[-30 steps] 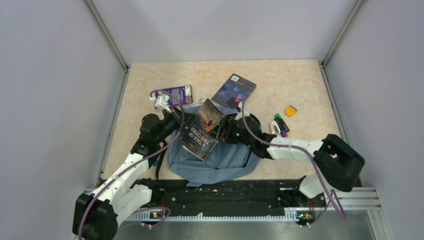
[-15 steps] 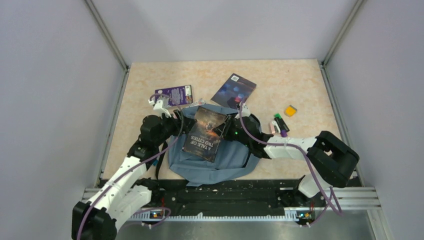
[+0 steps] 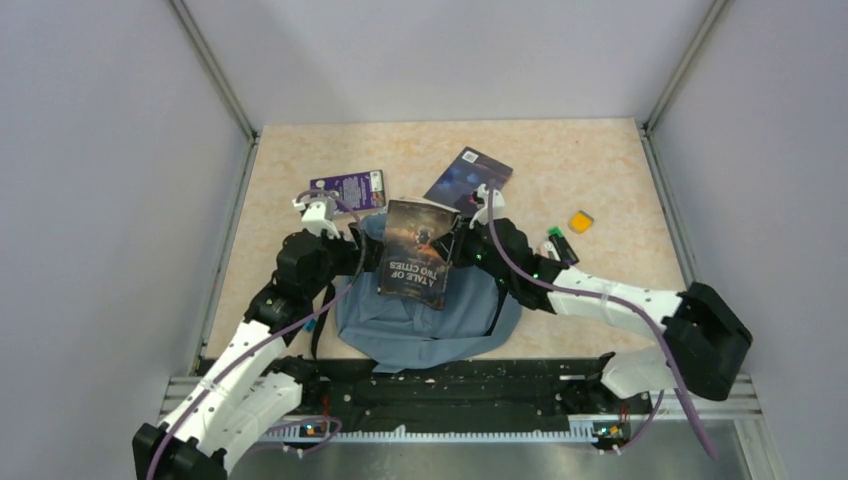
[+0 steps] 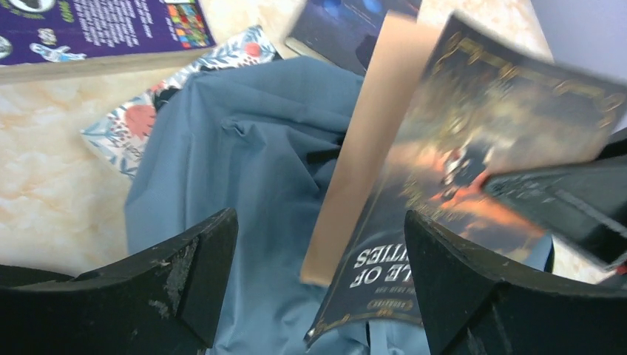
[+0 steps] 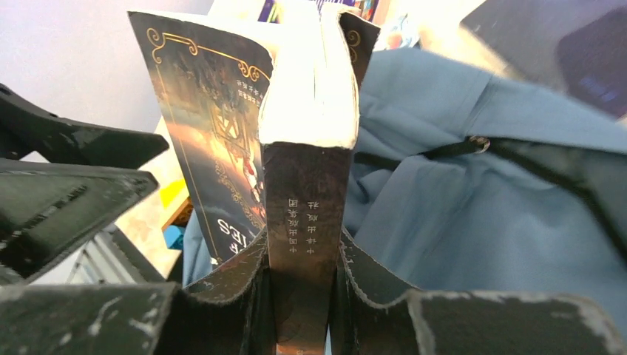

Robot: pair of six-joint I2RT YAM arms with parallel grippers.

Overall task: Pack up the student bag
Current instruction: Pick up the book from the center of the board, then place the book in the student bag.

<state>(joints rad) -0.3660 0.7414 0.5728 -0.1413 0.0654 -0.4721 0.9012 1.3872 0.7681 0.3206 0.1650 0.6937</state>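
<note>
My left gripper will next move across the bag (image 3: 430, 318) and down to its black zipper trim (image 3: 498, 304), because that is below my gripper and to its right in the top view.
The student bag (image 3: 430, 318), grey-blue fabric with black trim, lies flat near the table's front edge between both arms. Above it a dark paperback, "A Tale of Two Cities" (image 3: 415, 252), is held up on edge. My right gripper (image 3: 462, 246) is shut on the book's spine (image 5: 307, 185), and its fingers (image 5: 244, 274) press both sides. My left gripper (image 3: 352, 238) stands open just left of the book. Between its fingers (image 4: 200, 251) lies bag fabric (image 4: 244, 148), with the book's cover (image 4: 458, 170) near the right finger, not touching.
A purple book (image 3: 348, 190) and a dark blue book (image 3: 468, 178) lie on the table behind the bag. A floral-patterned flat item (image 4: 140, 118) pokes out under the bag's far edge. Markers (image 3: 558, 246) and a small orange block (image 3: 581, 221) lie to the right.
My left gripper has let go of the book, opened and drawn back to the left. My right gripper has shut on the book's spine and turned it more upright over the bag.
</note>
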